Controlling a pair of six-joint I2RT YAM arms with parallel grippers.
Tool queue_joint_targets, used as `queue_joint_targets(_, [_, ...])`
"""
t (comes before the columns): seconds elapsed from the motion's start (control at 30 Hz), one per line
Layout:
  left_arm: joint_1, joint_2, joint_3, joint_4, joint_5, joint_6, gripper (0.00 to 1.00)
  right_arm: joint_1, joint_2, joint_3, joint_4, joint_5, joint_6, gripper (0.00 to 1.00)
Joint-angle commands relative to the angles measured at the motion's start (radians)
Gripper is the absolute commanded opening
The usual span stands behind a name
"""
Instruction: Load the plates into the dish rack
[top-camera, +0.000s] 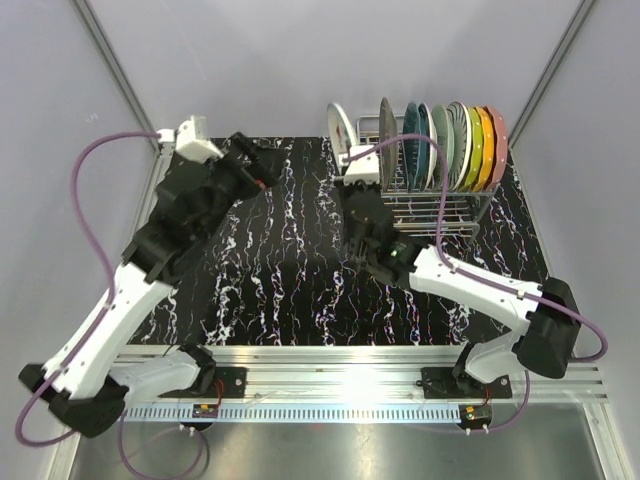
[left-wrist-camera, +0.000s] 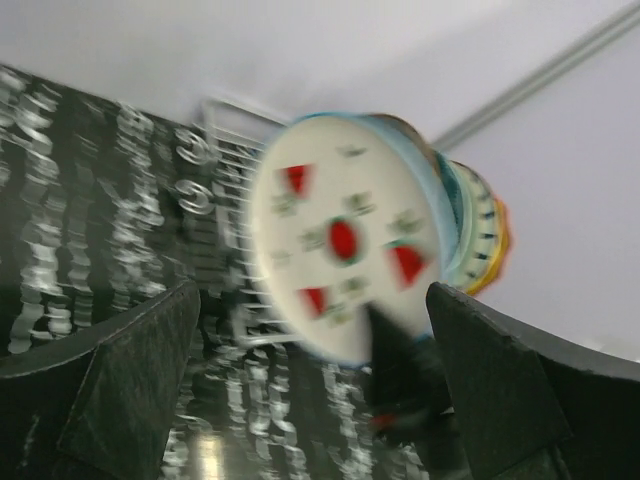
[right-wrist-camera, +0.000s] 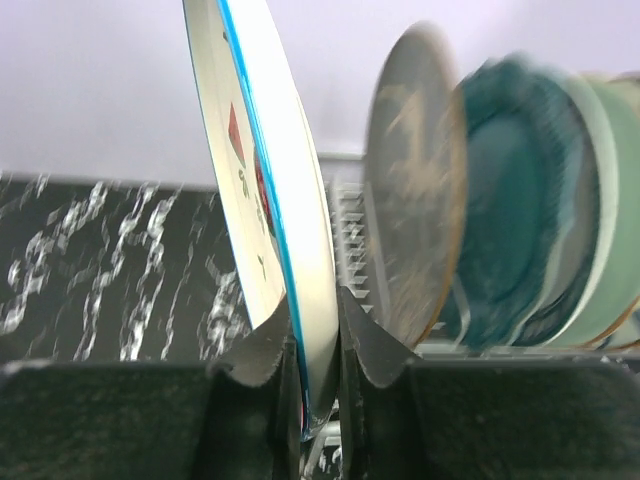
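The rack's end slot (top-camera: 368, 130) (right-wrist-camera: 351, 235) is still empty, so my right gripper should next move outward toward the dark grey-brown plate, then down to let go of the white plate there.
A white plate (right-wrist-camera: 262, 180) with red motifs and a blue rim is held on edge in the air near the left end of the dish rack (top-camera: 440, 205), not yet set in it. My right gripper (right-wrist-camera: 315, 350) is shut on its lower rim. In the top view the same plate (top-camera: 340, 128) sits left of a dark grey-brown plate (top-camera: 387, 140), then teal, pale green, yellow-green, orange and pink plates upright in the slots. My left gripper (top-camera: 262, 166) hangs open over the mat left of the rack, apart from the white plate (left-wrist-camera: 345, 245), with nothing between its fingers (left-wrist-camera: 140, 380).
A black mat with white marbling (top-camera: 270, 270) covers the table. Pale walls close in the back and both sides. The metal rail (top-camera: 330, 360) with both arm bases runs along the near edge.
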Motion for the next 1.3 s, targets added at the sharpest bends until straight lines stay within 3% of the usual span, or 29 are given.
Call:
queue_joint_targets(0.0, [0.005, -0.171, -0.082, -0.035, -0.180, 0.223, 0.99, -0.049, -0.017, 0.165, 0.145, 0.058, -0.070, 0.00])
queue_joint_targets(0.13, [0.004, -0.269, -0.187, -0.040, -0.263, 0.335, 0.99, -0.083, 0.031, 0.249, 0.148, 0.065, -0.139, 0.00])
queue_joint_targets(0.3, [0.005, -0.330, -0.319, -0.035, -0.266, 0.443, 0.99, -0.104, 0.098, 0.307, 0.204, 0.082, -0.266, 0.00])
queue_joint_targets(0.57, [0.005, -0.427, -0.480, 0.040, -0.280, 0.576, 0.99, -0.136, 0.147, 0.376, 0.083, 0.073, -0.245, 0.00])
queue_joint_targets(0.93, [0.005, -0.435, -0.503, 0.043, -0.262, 0.579, 0.99, -0.167, 0.137, 0.334, 0.067, 0.076, -0.247, 0.00])
queue_joint_targets(1.27, [0.005, -0.424, -0.505, 0.032, -0.260, 0.581, 0.99, -0.212, 0.147, 0.309, -0.022, 0.056, -0.120, 0.00])
